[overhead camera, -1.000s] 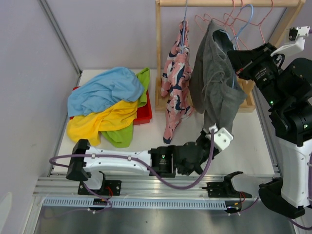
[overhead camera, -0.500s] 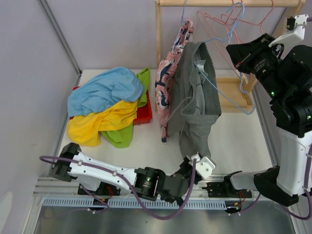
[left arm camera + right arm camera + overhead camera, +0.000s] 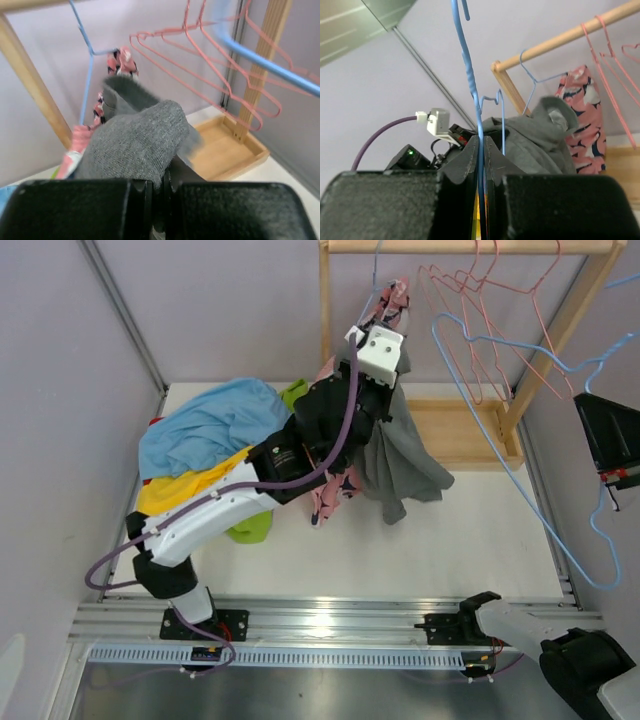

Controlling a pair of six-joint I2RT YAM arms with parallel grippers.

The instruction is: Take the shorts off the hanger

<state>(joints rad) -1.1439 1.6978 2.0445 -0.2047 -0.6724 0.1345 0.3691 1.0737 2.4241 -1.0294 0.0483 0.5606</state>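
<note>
My left gripper swings away from the rack next, then lowers over the light blue shorts, since the dark grey shorts [image 3: 402,462] are away from the hanger.
My left gripper [image 3: 372,400] is raised in front of the rack and shut on the dark grey shorts [image 3: 402,462], which hang loose from it above the table. In the left wrist view, grey cloth [image 3: 135,145] bunches out of the shut jaws [image 3: 162,187]. My right gripper [image 3: 602,432] is at the far right, shut on a bare blue hanger [image 3: 500,445]; its wire [image 3: 479,125] runs between the jaws [image 3: 481,147]. The pink printed shorts [image 3: 328,495] hang from another blue hanger [image 3: 88,85] on the rod. Light blue [image 3: 205,425], yellow [image 3: 190,490] and lime green shorts [image 3: 250,525] lie piled at the left.
The wooden rack has a top rod [image 3: 470,245], a sloping right post [image 3: 555,330] and a tray-like base [image 3: 460,430]. Several empty pink wire hangers [image 3: 490,320] hang from the rod. A grey wall rail [image 3: 125,315] runs down the left side.
My left arm swung up from the table's front edge to the rack with the grey shorts. The right arm pulled the blue hanger out to the right, and it is now free of the cloth.
</note>
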